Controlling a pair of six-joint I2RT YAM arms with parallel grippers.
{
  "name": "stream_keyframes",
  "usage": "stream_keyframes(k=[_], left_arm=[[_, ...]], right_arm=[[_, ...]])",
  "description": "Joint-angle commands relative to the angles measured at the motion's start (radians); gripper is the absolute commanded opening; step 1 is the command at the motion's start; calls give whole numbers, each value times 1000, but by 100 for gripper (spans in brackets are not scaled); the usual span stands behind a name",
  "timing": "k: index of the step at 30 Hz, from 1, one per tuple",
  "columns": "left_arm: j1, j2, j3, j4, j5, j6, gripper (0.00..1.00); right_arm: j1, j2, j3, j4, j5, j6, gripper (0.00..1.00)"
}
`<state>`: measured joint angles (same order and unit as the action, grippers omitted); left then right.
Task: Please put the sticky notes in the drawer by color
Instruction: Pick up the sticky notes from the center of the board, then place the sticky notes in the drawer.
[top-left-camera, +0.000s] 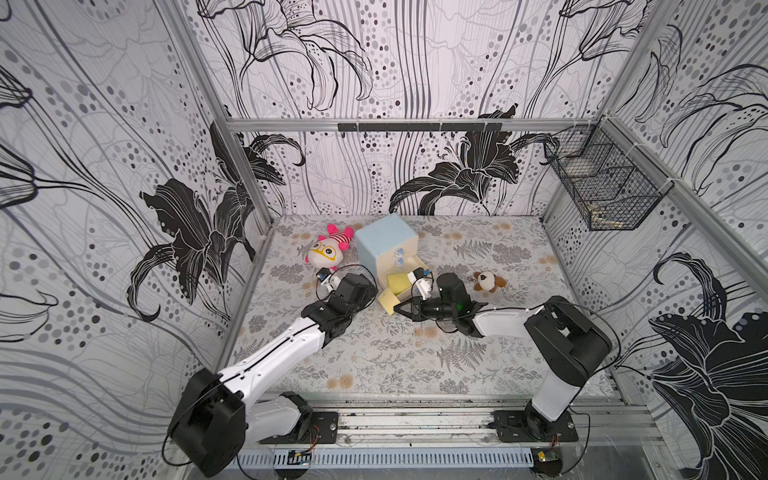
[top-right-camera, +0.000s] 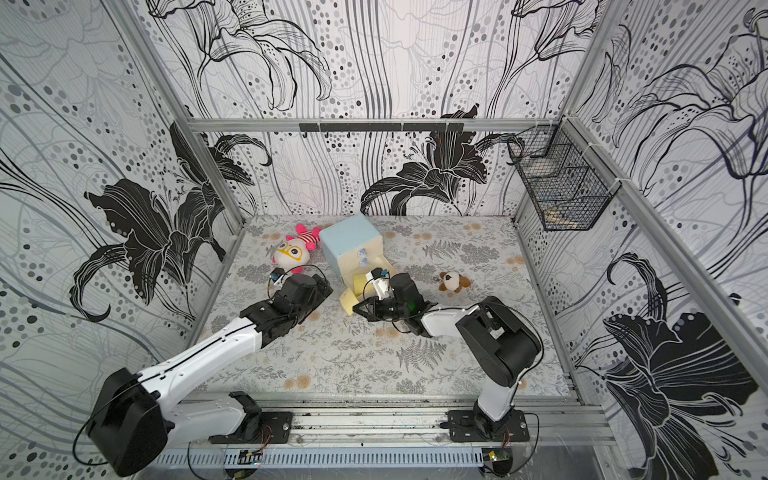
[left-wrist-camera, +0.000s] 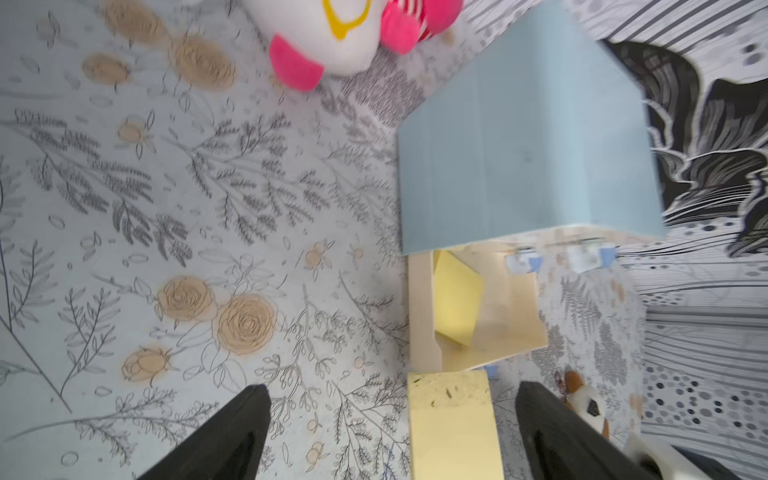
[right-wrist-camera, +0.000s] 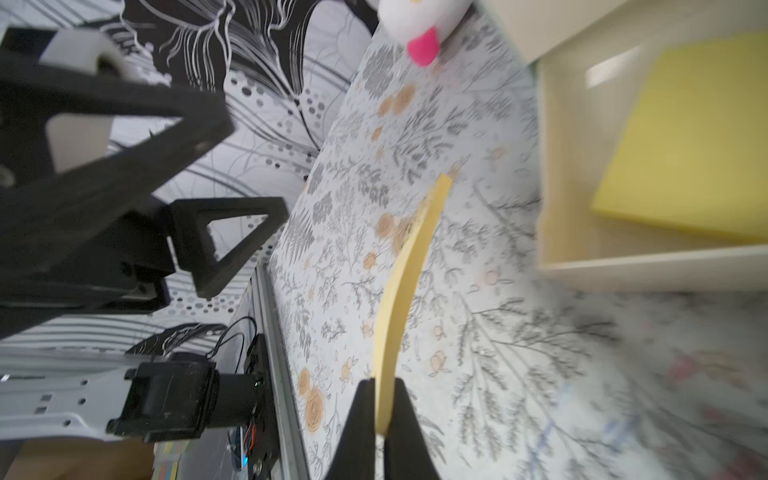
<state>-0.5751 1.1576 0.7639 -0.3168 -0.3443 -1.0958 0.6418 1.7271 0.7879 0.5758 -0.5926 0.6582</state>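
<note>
The right gripper carries the front yellow pad outward to the open bottom drawer next, lowers it onto the matching yellow pad inside, and releases it.
The drawer (top-left-camera: 384, 239), a pale blue chest (top-right-camera: 351, 237), stands at the back middle with its bottom drawer (left-wrist-camera: 507, 316) pulled open. One yellow sticky-note pad (top-left-camera: 397, 280) lies tilted inside it (right-wrist-camera: 698, 145). A second yellow pad (top-left-camera: 388, 301) sits just in front of the open drawer. My right gripper (right-wrist-camera: 384, 399) is shut on this pad's edge (right-wrist-camera: 409, 270), and the pad bends a little. My left gripper (left-wrist-camera: 392, 388) is open, its fingers (left-wrist-camera: 245, 419) standing wide a little short of that pad (left-wrist-camera: 453, 424), not touching it. No green or pink pads show.
A pink and white plush doll (top-left-camera: 326, 253) lies left of the chest. A small brown and white plush (top-left-camera: 488, 281) lies to its right, close to my right arm. A wire basket (top-left-camera: 602, 187) hangs on the right wall.
</note>
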Motion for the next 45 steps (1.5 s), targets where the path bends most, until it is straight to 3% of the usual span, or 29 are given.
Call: stream_keyframes(k=[1, 3, 7, 13, 22, 25, 30, 38, 45], left_arm=[[3, -74, -90, 223, -49, 223, 97], [4, -104, -127, 310, -2, 329, 97], [4, -113, -136, 337, 20, 385, 97], [4, -91, -141, 340, 25, 386, 97], [4, -88, -147, 340, 15, 391, 97], [4, -90, -146, 343, 9, 391, 97], [4, -85, -137, 342, -7, 359, 97], [15, -5, -63, 352, -65, 245, 97], [72, 217, 205, 264, -5, 158, 99]], right_arm=[[-65, -26, 27, -138, 22, 14, 0], [-77, -10, 94, -248, 23, 11, 0], [-92, 22, 165, -314, 30, 61, 0], [-105, 103, 291, -428, 118, 87, 0], [-130, 242, 474, -536, 136, 95, 2], [-143, 274, 506, -550, 146, 83, 13], [-151, 230, 530, -629, 276, -21, 45], [-153, 0, 365, -604, 502, -175, 57], [-152, -167, 95, -476, 516, -257, 66]])
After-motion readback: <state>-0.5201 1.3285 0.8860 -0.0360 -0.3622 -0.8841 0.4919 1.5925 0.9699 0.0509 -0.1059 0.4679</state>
